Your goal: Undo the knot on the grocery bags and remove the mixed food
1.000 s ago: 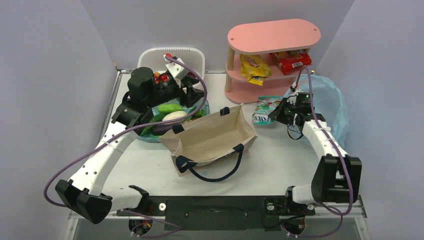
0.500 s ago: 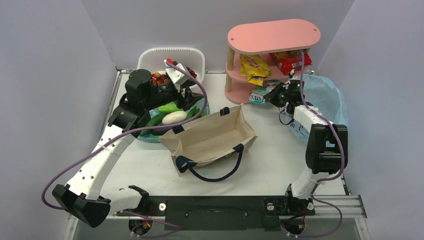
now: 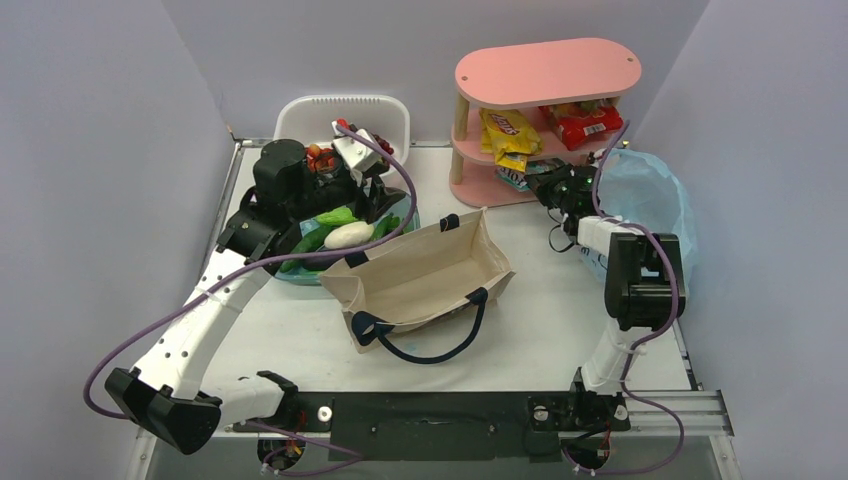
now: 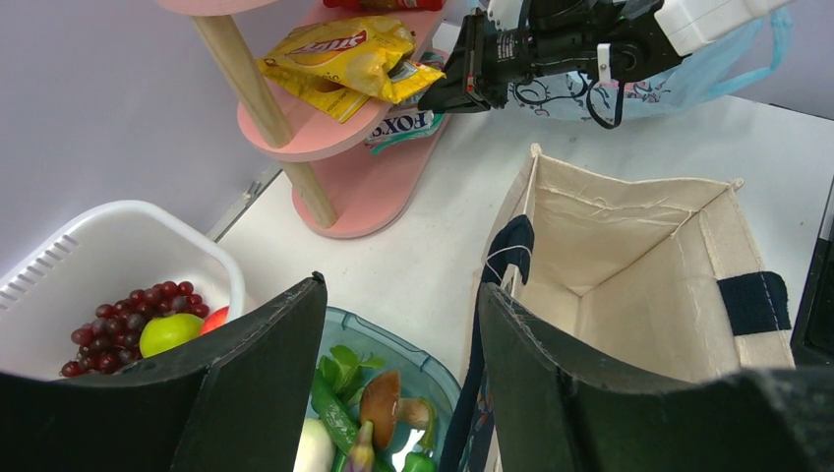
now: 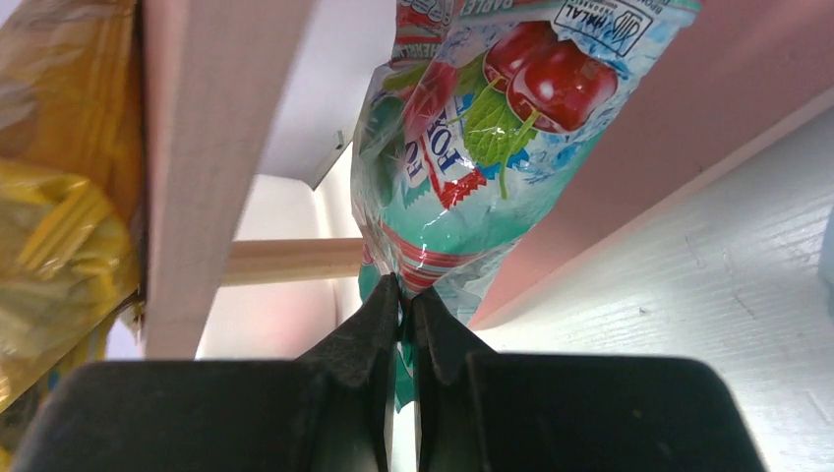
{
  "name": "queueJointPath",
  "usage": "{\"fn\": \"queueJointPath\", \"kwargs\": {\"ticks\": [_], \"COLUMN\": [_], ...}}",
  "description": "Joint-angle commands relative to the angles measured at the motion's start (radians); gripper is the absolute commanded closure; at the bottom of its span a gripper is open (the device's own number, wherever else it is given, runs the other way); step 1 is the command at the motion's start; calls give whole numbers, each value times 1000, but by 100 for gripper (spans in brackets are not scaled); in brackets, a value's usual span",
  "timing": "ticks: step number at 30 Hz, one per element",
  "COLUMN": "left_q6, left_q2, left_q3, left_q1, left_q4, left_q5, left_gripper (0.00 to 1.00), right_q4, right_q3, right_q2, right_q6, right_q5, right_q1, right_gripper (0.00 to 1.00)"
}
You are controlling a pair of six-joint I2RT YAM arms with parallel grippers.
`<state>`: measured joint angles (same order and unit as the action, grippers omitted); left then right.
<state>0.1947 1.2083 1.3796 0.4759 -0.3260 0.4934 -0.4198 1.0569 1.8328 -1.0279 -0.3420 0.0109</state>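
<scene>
The teal packet is still raised above the pink shelf's lowest level, so my right gripper needs to move down to that level below it and release the bottom edge of the teal packet.
My right gripper (image 3: 535, 182) (image 5: 403, 295) is shut on the bottom edge of a teal snack packet (image 5: 472, 128) (image 4: 403, 123). It holds the packet at the lowest tier of the pink shelf (image 3: 545, 75). The light blue plastic bag (image 3: 650, 200) (image 4: 713, 59) lies crumpled behind it at the right; no knot shows. The beige canvas tote (image 3: 425, 275) (image 4: 639, 265) stands open and looks empty in the middle. My left gripper (image 3: 372, 192) (image 4: 398, 285) is open and empty above the teal tub (image 3: 290, 272), next to the tote's navy handle.
Yellow packets (image 3: 508, 135) (image 4: 334, 59) and red packets (image 3: 585, 120) lie on the shelf's middle tier. The white slotted basket (image 3: 345, 110) (image 4: 98, 246) holds grapes (image 4: 128, 315) and a green fruit. The tub (image 4: 433, 359) holds vegetables. Walls close in both sides.
My right gripper has carried the teal packet from the table beside the blue bag forward and left to the shelf's lowest tier. The left arm has barely moved.
</scene>
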Motion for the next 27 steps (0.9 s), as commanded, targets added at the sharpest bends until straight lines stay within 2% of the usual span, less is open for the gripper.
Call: {"fn": "queueJointPath", "kwargs": {"ticks": [1, 14, 16, 17, 19, 27], "left_q6": [-1, 20, 29, 33, 37, 48], "left_q2": [10, -1, -3, -4, -6, -22], "left_q3": [39, 32, 34, 34, 37, 11], "left_q1": [-2, -3, -2, -2, -2, -2], "left_q4": [-7, -52, -60, -67, -77, -70], "left_q5": [-5, -32, -35, -36, -40, -23], "left_gripper": [44, 44, 44, 44, 44, 44], "right_q4": [-128, -95, -83, -82, -88, -112], "right_q3": [3, 80, 87, 88, 87, 7], "right_q2": [11, 120, 133, 138, 138, 29], "right_q6": [-125, -180, -192, -199, -208, -174], "right_q5": [112, 179, 186, 187, 186, 144], "right_q1": [-31, -57, -63, -65, -72, -89], "right_gripper": [100, 98, 85, 72, 57, 39]}}
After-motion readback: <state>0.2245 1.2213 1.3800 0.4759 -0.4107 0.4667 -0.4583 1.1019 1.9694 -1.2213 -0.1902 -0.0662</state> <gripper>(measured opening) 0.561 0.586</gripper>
